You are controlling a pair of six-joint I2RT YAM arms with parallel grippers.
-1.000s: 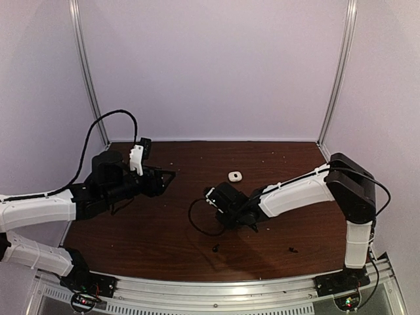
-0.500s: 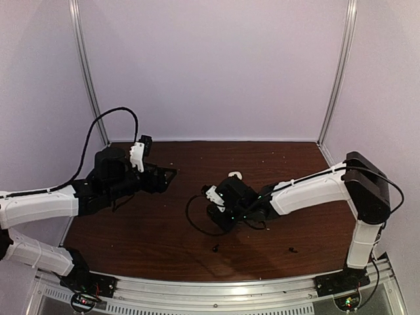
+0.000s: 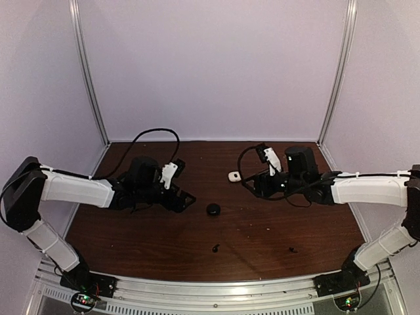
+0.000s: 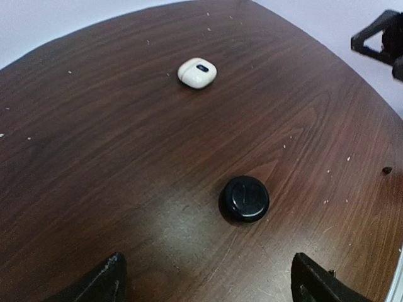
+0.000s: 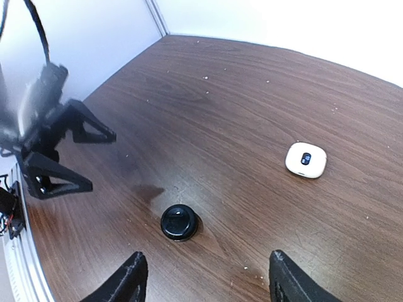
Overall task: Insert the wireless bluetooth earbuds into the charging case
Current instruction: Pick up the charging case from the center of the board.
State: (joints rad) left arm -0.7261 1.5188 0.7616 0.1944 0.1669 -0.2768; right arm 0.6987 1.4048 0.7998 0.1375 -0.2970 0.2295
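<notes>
The round black case is below the left gripper and to the gripper's right in the top view, so the left gripper should next lower its open fingers that way around the case.
A round black charging case lies shut on the table between both grippers, also in the wrist views. A white case lies shut further back. Two tiny black earbuds lie near the front; one black bud shows in the left wrist view. My left gripper is open and empty, just left of the black case. My right gripper is open and empty, right of the white case.
The wooden table is walled by pale panels at the back and sides, with a metal rail along the front. Cables loop over both wrists. Small pale crumbs dot the wood.
The right arm drew back from the table's middle to the back right, uncovering the black case. The left arm swung in from the far left toward the centre. Both jaws opened wider.
</notes>
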